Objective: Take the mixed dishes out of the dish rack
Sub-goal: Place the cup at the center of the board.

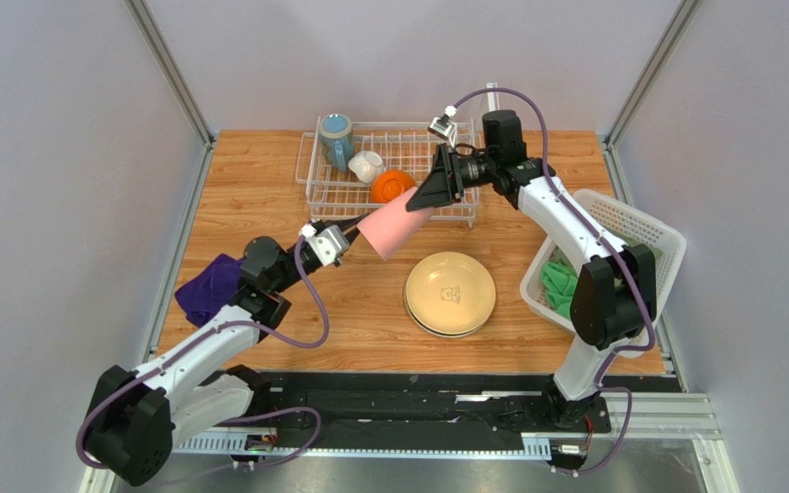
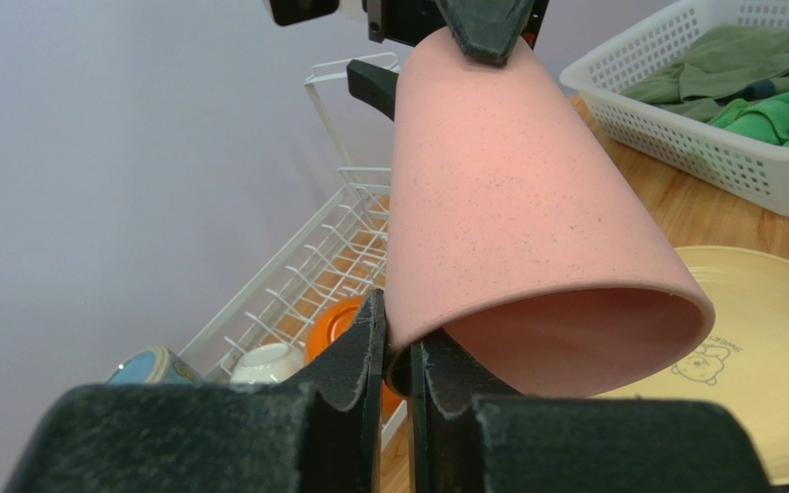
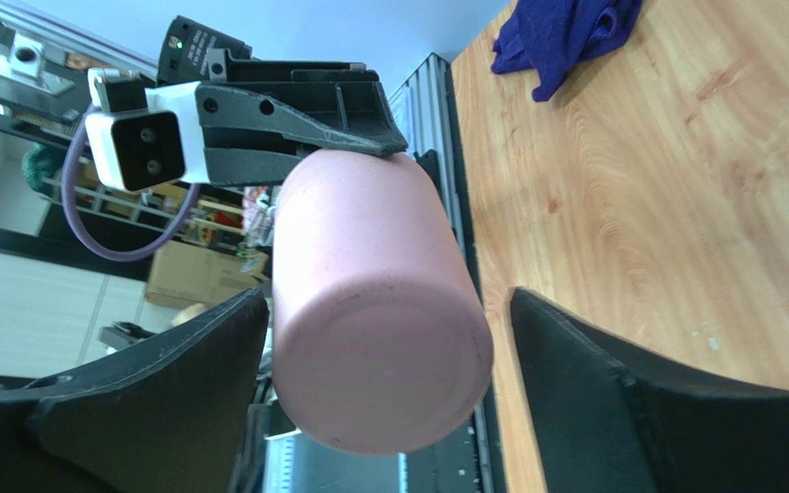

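Next, my left gripper turns downward and lowers the tilted tumbler base-first. It then releases the tumbler on the bare wood beside the cream-yellow plate, since that spot is empty.
The pink tumbler (image 1: 393, 228) hangs tilted in the air just in front of the dish rack (image 1: 311, 191). My left gripper (image 2: 399, 349) is shut on its rim wall, one finger inside and one outside. My right gripper (image 3: 386, 308) stands open around the tumbler's base (image 3: 378, 318), with a gap on each side. In the rack lie the blue mug (image 1: 337, 139), the small white bowl (image 1: 366, 164) and the orange bowl (image 1: 391, 186). The cream-yellow plate (image 1: 450, 293) rests on the table, seemingly on top of another plate.
A white lattice basket (image 1: 630, 224) holding green cloths (image 1: 558, 288) stands at the right table edge. A purple cloth (image 1: 208, 290) lies at the left edge by my left arm. Grey walls close in the back and sides.
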{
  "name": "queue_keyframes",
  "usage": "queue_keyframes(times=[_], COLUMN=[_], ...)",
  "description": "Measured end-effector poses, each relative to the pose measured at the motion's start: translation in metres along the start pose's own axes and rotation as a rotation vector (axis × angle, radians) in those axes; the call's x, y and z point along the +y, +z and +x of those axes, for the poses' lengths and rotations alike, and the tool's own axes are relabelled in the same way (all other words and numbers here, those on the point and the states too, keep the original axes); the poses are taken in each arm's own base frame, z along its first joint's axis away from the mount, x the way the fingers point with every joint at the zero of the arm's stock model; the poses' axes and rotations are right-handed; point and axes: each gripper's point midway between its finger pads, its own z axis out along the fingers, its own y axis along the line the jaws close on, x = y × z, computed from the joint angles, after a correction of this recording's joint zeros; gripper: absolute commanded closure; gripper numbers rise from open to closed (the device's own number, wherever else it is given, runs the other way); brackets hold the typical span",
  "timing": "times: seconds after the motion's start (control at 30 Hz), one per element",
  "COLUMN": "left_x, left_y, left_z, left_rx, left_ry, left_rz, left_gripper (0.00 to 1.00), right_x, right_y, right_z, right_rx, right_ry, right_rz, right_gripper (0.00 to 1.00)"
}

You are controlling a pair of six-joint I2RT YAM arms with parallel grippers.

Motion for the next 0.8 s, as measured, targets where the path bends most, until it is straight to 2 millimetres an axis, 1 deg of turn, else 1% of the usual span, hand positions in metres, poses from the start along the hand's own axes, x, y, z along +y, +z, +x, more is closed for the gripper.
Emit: queue_keyframes(times=[0.07, 0.4, 0.53, 0.63, 0.8], left_x=[0.001, 0.002, 0.002, 0.003, 0.007], left_y=[-0.001, -0.012, -0.017, -0.023, -0.028], left_z=[-0.003, -0.011, -0.014, -0.010, 0.001], left_rx=[-0.004, -0.004, 0.008, 0.043, 0.170], left_ry=[0.002, 0.014, 0.030, 0.035, 0.029], left_rz=[-0.004, -0.020, -0.026, -0.034, -0.028], left_gripper=[1.00, 1.00, 1.00, 1.00, 1.00], right_x=[-0.001, 0.003, 0.005, 0.004, -0.001], right_y=[0.000, -0.003, -0.009, -0.017, -0.031], right_z=[-0.001, -0.004, -0.007, -0.014, -0.025], right_rx=[-0.004, -0.017, -0.035, -0.060, -0.102], right_ry=[-0.024, -0.076, -0.089, -0.107, -0.166], right_rz=[0.006, 0.019, 0.042, 0.081, 0.203], right_gripper=[0.01, 0.01, 0.01, 0.01, 0.01])
